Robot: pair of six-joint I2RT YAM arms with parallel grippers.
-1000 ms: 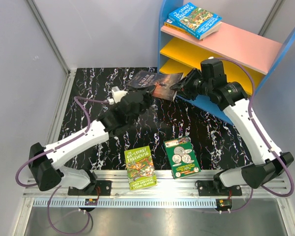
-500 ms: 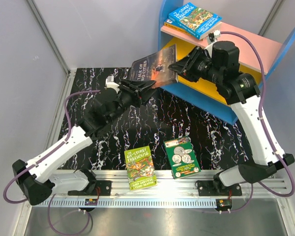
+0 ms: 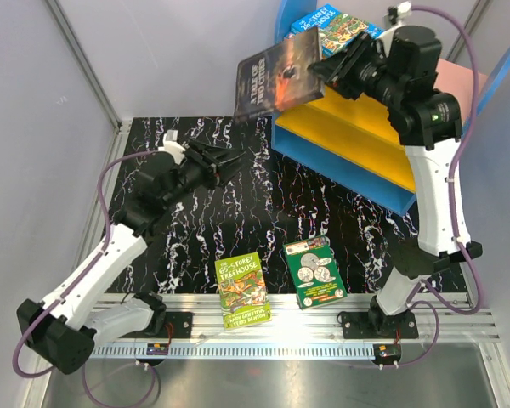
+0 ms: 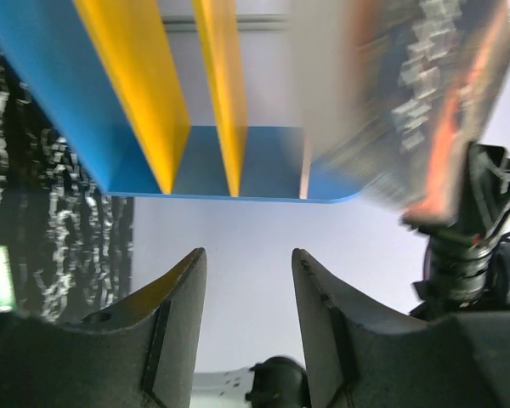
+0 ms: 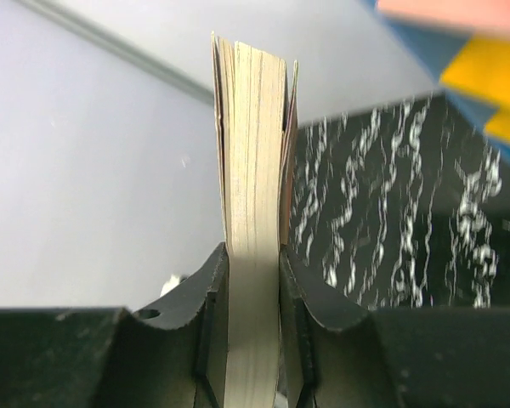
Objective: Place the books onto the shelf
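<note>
The robot's right gripper will move outward next and let go of the dark book atop the blue book [image 3: 338, 27], which lies outward of the gripper, as the dark book hangs before the shelf [image 3: 357, 119].
My right gripper [image 3: 330, 66] is shut on the dark book [image 3: 276, 78] and holds it high in the air, level with the pink top board of the shelf [image 3: 357, 119]. Its page edge [image 5: 253, 161] stands upright between the right gripper [image 5: 253, 252] jaws. A blue book [image 3: 338, 27] lies on the top board. On the table near the front lie the lime-green book [image 3: 242, 289] and the green coin book [image 3: 315, 272]. My left gripper [image 3: 228, 158] hangs open and empty over the table, left of the shelf [image 4: 136, 93]; the left gripper [image 4: 246, 255] faces the blurred dark book [image 4: 416, 102].
The black marbled table [image 3: 195, 246] ends at a metal rail [image 3: 280, 327] by the arm bases. Grey walls close the left and back. The right arm [image 3: 429, 170] stands tall in front of the shelf's right half.
The right gripper has raised the dark book from well above the table up to the shelf's top. The left gripper has opened, let the book go and drawn back to the left.
</note>
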